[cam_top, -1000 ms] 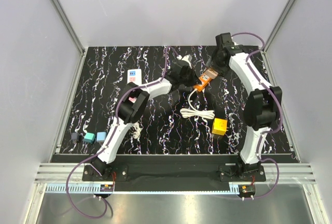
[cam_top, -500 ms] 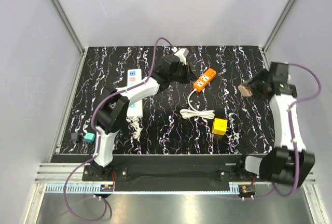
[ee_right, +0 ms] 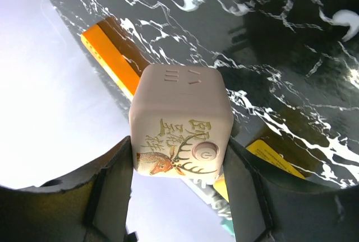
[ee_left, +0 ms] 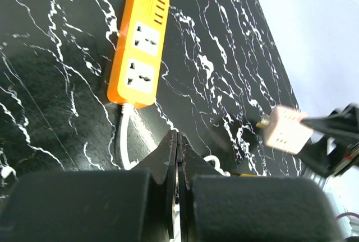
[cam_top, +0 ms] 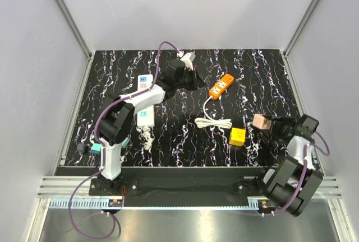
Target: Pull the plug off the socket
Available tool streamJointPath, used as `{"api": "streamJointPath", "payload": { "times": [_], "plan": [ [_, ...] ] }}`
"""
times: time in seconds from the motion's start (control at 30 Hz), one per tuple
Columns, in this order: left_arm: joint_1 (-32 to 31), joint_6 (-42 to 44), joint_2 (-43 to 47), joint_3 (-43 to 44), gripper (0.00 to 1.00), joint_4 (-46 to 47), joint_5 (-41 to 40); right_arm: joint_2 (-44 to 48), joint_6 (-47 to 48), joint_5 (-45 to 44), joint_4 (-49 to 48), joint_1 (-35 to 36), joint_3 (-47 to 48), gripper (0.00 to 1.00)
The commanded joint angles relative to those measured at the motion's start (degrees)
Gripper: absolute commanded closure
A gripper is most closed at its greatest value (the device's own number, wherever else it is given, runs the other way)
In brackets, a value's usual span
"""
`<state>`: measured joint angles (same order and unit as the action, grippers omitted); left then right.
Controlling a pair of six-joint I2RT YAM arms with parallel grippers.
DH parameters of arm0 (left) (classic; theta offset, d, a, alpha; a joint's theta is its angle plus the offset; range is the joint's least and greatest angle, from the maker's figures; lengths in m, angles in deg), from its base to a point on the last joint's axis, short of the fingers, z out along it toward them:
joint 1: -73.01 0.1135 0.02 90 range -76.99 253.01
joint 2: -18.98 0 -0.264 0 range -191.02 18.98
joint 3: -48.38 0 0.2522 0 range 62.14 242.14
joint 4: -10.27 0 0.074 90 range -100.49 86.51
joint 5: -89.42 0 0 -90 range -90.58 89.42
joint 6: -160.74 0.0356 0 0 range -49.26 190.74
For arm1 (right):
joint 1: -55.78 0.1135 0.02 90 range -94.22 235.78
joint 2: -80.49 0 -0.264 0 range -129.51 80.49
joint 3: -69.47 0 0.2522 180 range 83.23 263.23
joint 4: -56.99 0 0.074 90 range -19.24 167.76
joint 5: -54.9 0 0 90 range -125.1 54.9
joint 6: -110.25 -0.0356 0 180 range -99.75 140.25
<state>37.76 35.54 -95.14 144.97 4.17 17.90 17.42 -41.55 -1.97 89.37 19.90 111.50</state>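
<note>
The right gripper moves down and slightly back next to release the plug on the bare tabletop (cam_top: 262, 138) beside the yellow cube, since that spot lies below it.
The plug (ee_right: 180, 121) is a pale pink cube adapter with a deer drawing and a power button. My right gripper (ee_right: 179, 144) is shut on it and holds it above the table's right side (cam_top: 261, 121); it also shows in the left wrist view (ee_left: 287, 130). The socket, a long white strip (cam_top: 145, 80) with coloured squares, lies at the left, partly under my left arm. An orange power strip (cam_top: 221, 85) lies at the back middle with nothing plugged into it (ee_left: 137, 46). My left gripper (cam_top: 196, 83) is shut and empty beside it (ee_left: 178, 141).
The orange strip's white cable (cam_top: 213, 122) is coiled mid-table. A yellow cube (cam_top: 237, 136) sits right of the coil. Small teal and dark blocks (cam_top: 96, 148) lie at the near left. Metal-framed walls surround the table.
My right gripper moved the pink cube away from above the orange strip's end and swung it to the near right. My left gripper drew back a little from the orange strip.
</note>
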Motion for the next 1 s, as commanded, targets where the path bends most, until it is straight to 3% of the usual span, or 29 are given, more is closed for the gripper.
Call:
{"api": "streamJointPath", "payload": {
  "times": [0.0, 0.33, 0.57, 0.63, 0.67, 0.73, 0.97],
  "plan": [
    [0.7, -0.57, 1.1, -0.3, 1.0, 4.47, 1.82, 5.4, -7.63, 5.38, -12.28, -1.12, -3.12, 1.0],
    [1.14, -1.54, 0.4, -0.3, 1.0, 5.08, 2.97, 11.83, -7.55, 1.95, -10.18, -4.02, -12.45, 1.0],
    [1.41, -1.98, 0.31, -0.3, 1.0, 5.35, 3.49, 12.18, -1.4, -1.83, -1.68, -4.02, -8.42, 0.99],
    [1.49, -1.98, 0.39, -0.47, 1.0, 5.35, 3.58, 12.27, 0.89, -3.5, 0.19, -4.02, -7.71, 0.94],
    [1.41, -1.98, 0.4, -0.47, 1.0, 5.35, 3.58, 12.35, 1.41, -3.94, 1.33, -4.02, -7.18, 0.87],
    [1.58, -1.98, 0.48, -0.56, 1.0, 5.35, 3.58, 12.27, 2.12, -4.64, 2.39, -4.02, -7.09, 0.85],
    [1.67, -1.71, 1.01, -0.91, 1.0, 5.43, 3.67, 12.18, 3.35, -5.79, 3.98, -4.02, -7.09, 0.55]
  ]
}}
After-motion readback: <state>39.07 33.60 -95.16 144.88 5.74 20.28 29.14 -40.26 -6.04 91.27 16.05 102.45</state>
